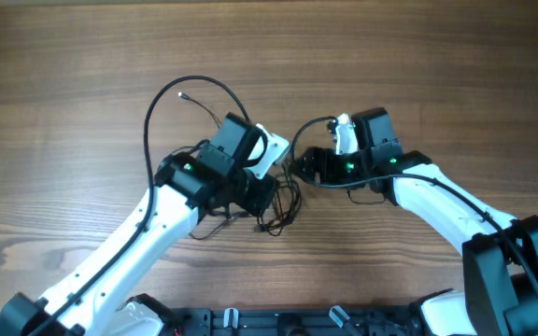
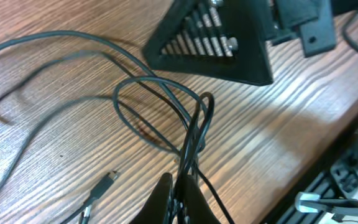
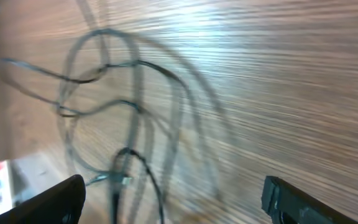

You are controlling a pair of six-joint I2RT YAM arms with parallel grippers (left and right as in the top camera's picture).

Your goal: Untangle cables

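Looser loops lie left in the overhead view, so my left gripper will next rise toward them, away from the crowding right gripper, and release the strands.
The cables (image 1: 278,210) are thin black wires tangled in loops at the table's middle, between my two grippers. One long strand arcs up and left to a small plug (image 1: 181,94). In the left wrist view the loops (image 2: 166,106) run down into my left gripper (image 2: 180,190), which is shut on a bunch of strands; a loose plug (image 2: 107,180) lies to its left. My right gripper (image 3: 173,199) is open and empty, with blurred loops (image 3: 123,112) and a plug (image 3: 120,177) ahead of its fingers. In the overhead view it (image 1: 308,164) sits at the tangle's right edge.
The wooden table (image 1: 437,65) stretches around the arms. A black rail with clamps (image 1: 278,322) runs along the front edge. The right gripper's black ribbed finger (image 2: 229,37) stands close beyond the loops in the left wrist view.
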